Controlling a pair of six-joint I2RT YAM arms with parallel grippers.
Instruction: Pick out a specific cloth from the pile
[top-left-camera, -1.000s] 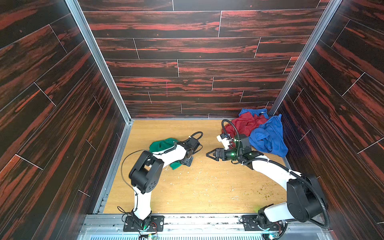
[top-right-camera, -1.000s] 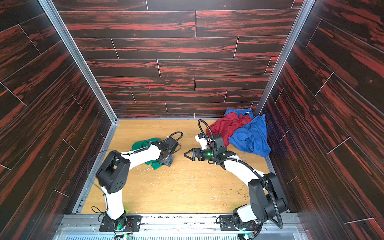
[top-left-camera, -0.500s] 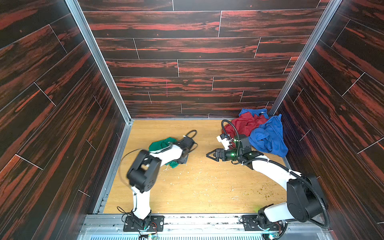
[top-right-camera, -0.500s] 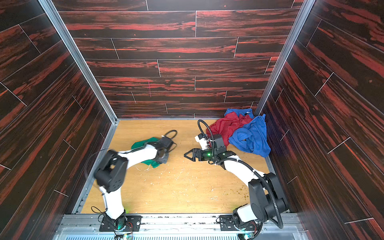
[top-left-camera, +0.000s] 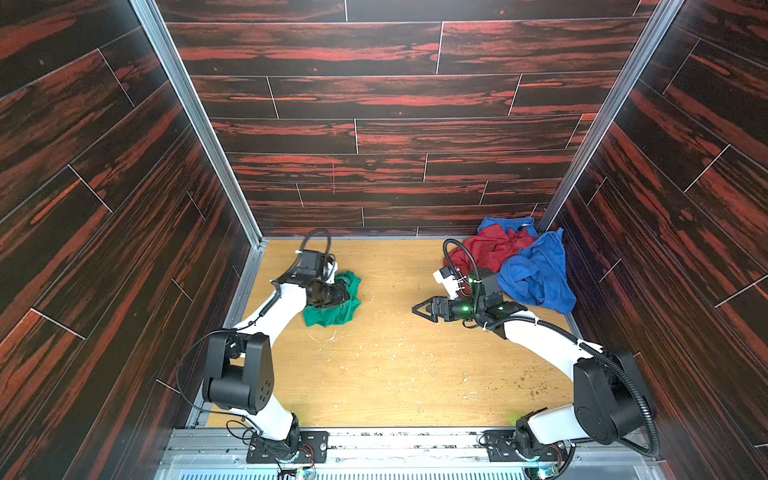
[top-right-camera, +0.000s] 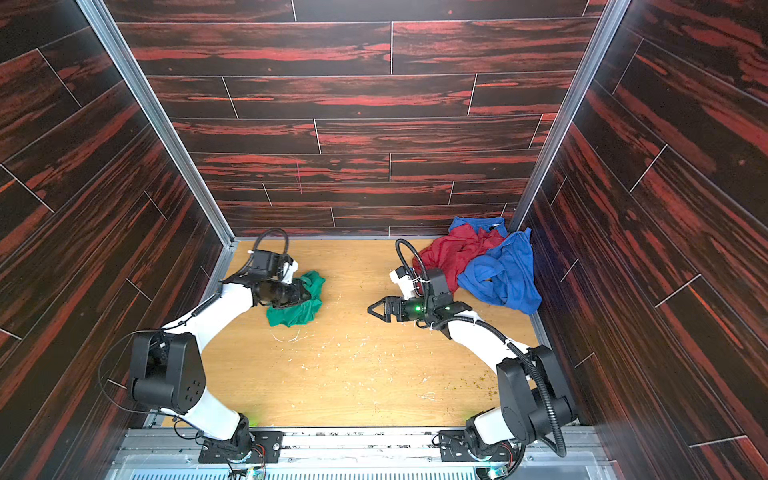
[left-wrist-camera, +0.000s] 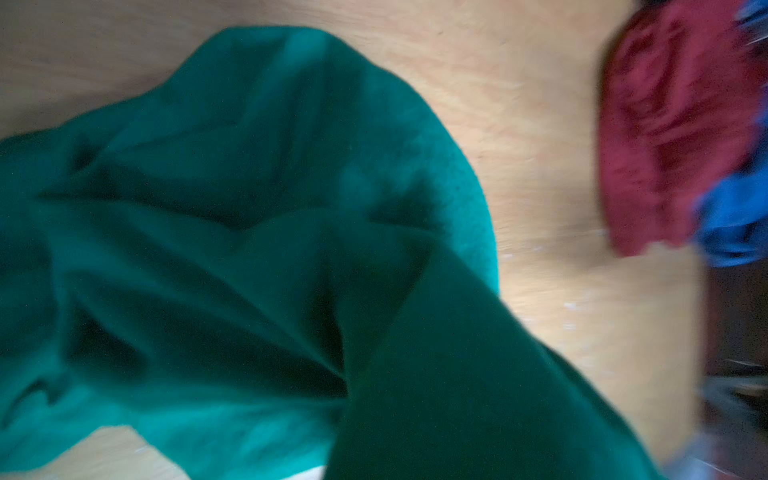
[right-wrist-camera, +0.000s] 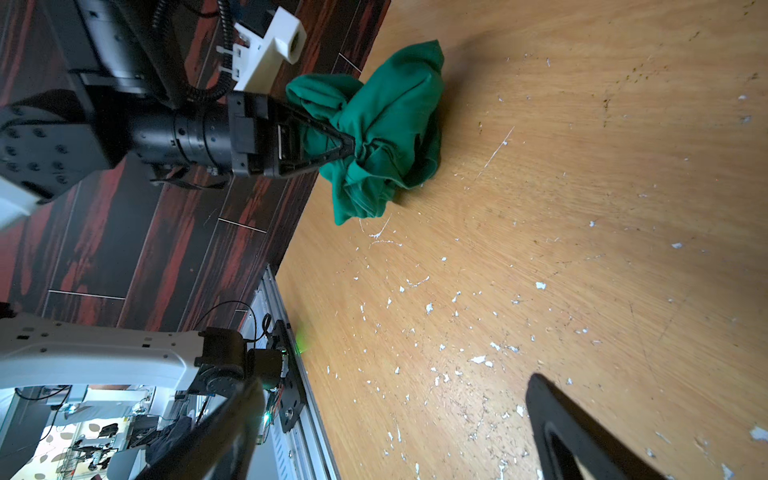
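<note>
Next, my left gripper carries the fold toward the bare floor by the closer side wall and releases it, since that lies beside the gripper, farther from the pile.
The green cloth lies bunched on the wooden floor at the left, apart from the pile. My left gripper is shut on a fold of it; the right wrist view shows its tips pinching the cloth. In the left wrist view the cloth covers the fingers. The pile, a red cloth and a blue cloth, sits in the back right corner. My right gripper hovers open and empty left of the pile.
Dark wood-panelled walls close in on the left, back and right. The floor is scattered with small white flecks. A metal rail with both arm bases runs along the front edge.
My left gripper has closed on the green cloth and swung back and to the left, bunching the cloth. The right arm has not moved.
</note>
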